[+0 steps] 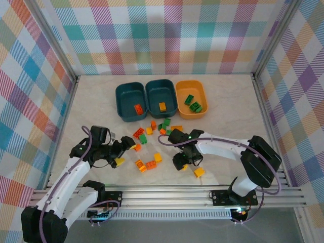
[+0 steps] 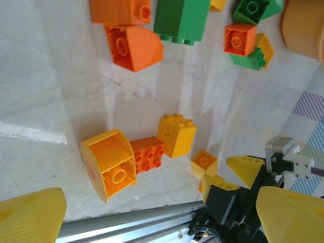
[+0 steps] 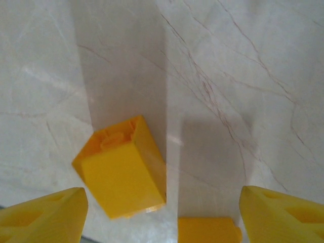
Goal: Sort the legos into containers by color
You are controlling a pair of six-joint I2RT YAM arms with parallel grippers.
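Note:
Next I need to shift my right gripper sideways over the yellow brick with the open end and bring the fingertips down around it, since it lies off-center near one fingertip.
Three containers stand at the back: a teal tub with an orange lego, a teal tub with a yellow one, and an orange-yellow tub with green ones. Loose legos lie scattered in front of them. My left gripper is open above the table, looking onto a curved yellow brick, an orange brick and a yellow brick. My right gripper is open low over a yellow brick that lies on the table near its left finger, unheld.
A second yellow brick lies at the bottom edge of the right wrist view. A yellow brick sits near the front right. The metal rail runs along the near edge. Checked walls close off the back and sides.

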